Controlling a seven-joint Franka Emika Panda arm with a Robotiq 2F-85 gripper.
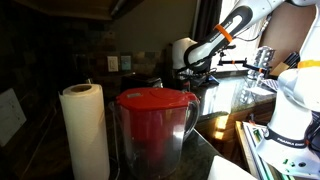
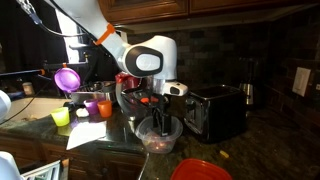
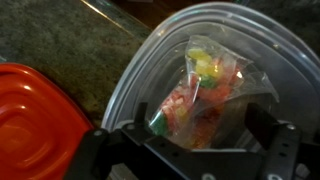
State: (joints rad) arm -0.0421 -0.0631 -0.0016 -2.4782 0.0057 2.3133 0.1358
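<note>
My gripper needs to go straight down into the bowl [image 3: 150, 70] next and close its open fingers there, because the top of the clear bag [image 3: 211, 94] lies below it, between them.
My gripper [image 3: 197, 132] hangs open over a clear plastic bowl [image 3: 150, 70]. A clear bag of colourful candy [image 3: 205, 95] lies in the bowl, between my two fingers. The fingers stand well apart on either side of the bag, and I cannot tell whether they touch it. In an exterior view the gripper [image 2: 155, 108] points down into the bowl [image 2: 158, 138] on the dark countertop. In an exterior view the gripper [image 1: 190, 70] shows far back, behind a pitcher.
A red lid [image 3: 30, 110] lies beside the bowl, also at the counter's front [image 2: 200, 170]. A black toaster [image 2: 215, 110] stands close by. Several coloured cups [image 2: 92, 107] and a paper [image 2: 88, 135] sit on the other side. A red-lidded pitcher [image 1: 155, 125] and a paper towel roll [image 1: 85, 130] stand nearby.
</note>
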